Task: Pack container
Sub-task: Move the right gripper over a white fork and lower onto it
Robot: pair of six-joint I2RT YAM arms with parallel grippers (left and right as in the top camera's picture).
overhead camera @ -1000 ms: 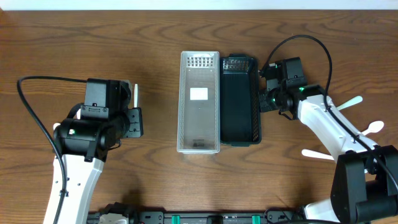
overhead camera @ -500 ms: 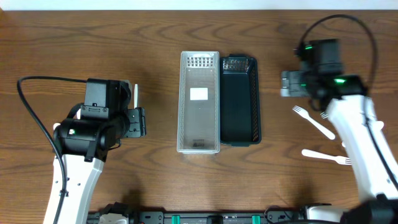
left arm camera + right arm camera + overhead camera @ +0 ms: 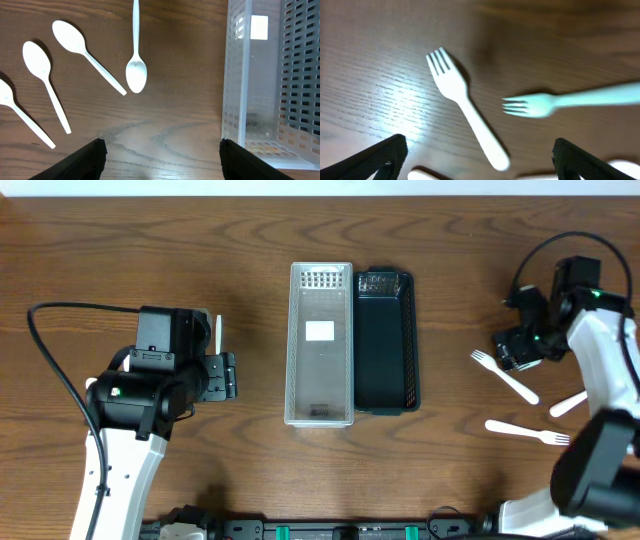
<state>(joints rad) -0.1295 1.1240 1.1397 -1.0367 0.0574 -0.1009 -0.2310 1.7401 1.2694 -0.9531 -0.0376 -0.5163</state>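
Observation:
I will next move my right gripper toward the black slotted container and lower it onto the fork's head behind the tines (image 3: 487, 362) (image 3: 452, 86), because there is bare wood around the white fork's head.
A clear plastic container (image 3: 320, 345) stands mid-table, a black slotted container (image 3: 386, 340) right beside it. The clear container (image 3: 250, 75) also fills the right of the left wrist view. Several white spoons lie left of it, among them one (image 3: 135, 55) pointing down and another (image 3: 86, 54) slanted. My left gripper (image 3: 227, 375) (image 3: 162, 160) is open over bare wood, holding nothing. My right gripper (image 3: 512, 352) (image 3: 480, 160) hangs open over a white fork (image 3: 505, 375) (image 3: 467, 112), whose handle end lies between the fingers. A second fork (image 3: 570, 100) lies beside it.
Another white fork (image 3: 527, 432) and a white handle (image 3: 568, 402) lie at the right near my right arm. One spoon (image 3: 218, 332) shows beside my left wrist. Both containers look empty inside.
My right arm has swung from the black container out to the forks at the right, and its jaws have opened. My left gripper has opened wider in place.

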